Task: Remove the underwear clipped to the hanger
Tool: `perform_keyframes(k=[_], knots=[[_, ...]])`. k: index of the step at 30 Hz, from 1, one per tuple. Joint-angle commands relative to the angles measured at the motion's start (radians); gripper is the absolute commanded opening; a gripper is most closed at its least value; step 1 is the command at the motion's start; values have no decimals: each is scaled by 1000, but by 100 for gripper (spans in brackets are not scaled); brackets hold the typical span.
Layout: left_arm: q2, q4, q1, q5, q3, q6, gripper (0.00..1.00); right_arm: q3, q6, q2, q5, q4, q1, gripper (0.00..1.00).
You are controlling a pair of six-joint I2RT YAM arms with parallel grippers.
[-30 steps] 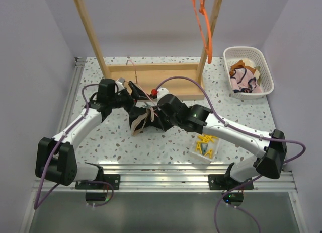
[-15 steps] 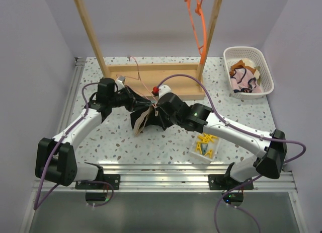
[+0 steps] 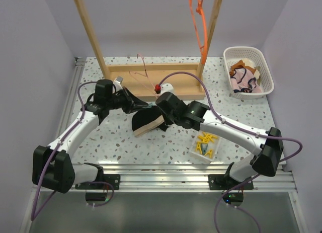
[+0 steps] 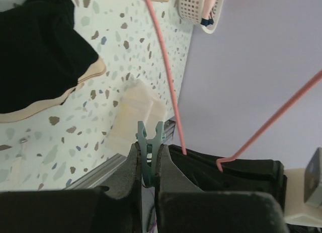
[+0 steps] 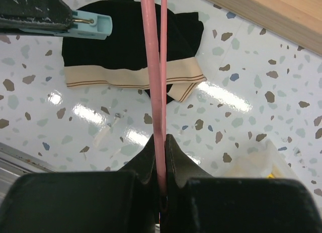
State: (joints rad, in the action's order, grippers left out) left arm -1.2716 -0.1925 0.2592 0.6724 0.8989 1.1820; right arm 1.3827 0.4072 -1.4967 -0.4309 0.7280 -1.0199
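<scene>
The underwear lies free. My right gripper should next move the pink wire hanger (image 3: 144, 72) up and outward to the top bar of the rack, beside the orange hanger, and then let go of it.
The black underwear (image 3: 145, 121) with a beige band lies flat on the table below both grippers, free of the hanger; it also shows in the wrist views (image 5: 128, 47) (image 4: 35, 67). My left gripper (image 3: 134, 102) (image 4: 147, 148) is shut on a teal clip (image 4: 149, 145) (image 5: 91, 26), which touches neither cloth nor hanger. My right gripper (image 3: 160, 104) (image 5: 161, 140) is shut on the pink wire hanger (image 5: 153, 67) (image 3: 144, 72), held above the underwear. A pale pink underwear (image 3: 245, 81) with dark trim lies in the white basket (image 3: 266, 67).
A wooden rack (image 3: 151, 74) stands at the back with an orange hanger (image 3: 199, 21) on its top bar. A small clear tray (image 3: 197, 151) of yellow clips sits near the front right, beside my right arm.
My left gripper closed on the teal clip and pulled it away. The black underwear came off the hanger and dropped flat onto the table. The right gripper raised the pink hanger.
</scene>
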Motion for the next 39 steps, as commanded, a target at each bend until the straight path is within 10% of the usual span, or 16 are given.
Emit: perform_keyframes(k=[1,23,39], knots=[[28,-134,-14,-86,34,-130,0,64,18,41,-37,-27,4,0],[34,-197,-21,-171,29,-263,0,1010,-22,-330,136,306,294,0],[38,-203,-21,-175,67,-268,0,1047,7,-430,193,244,388,0]])
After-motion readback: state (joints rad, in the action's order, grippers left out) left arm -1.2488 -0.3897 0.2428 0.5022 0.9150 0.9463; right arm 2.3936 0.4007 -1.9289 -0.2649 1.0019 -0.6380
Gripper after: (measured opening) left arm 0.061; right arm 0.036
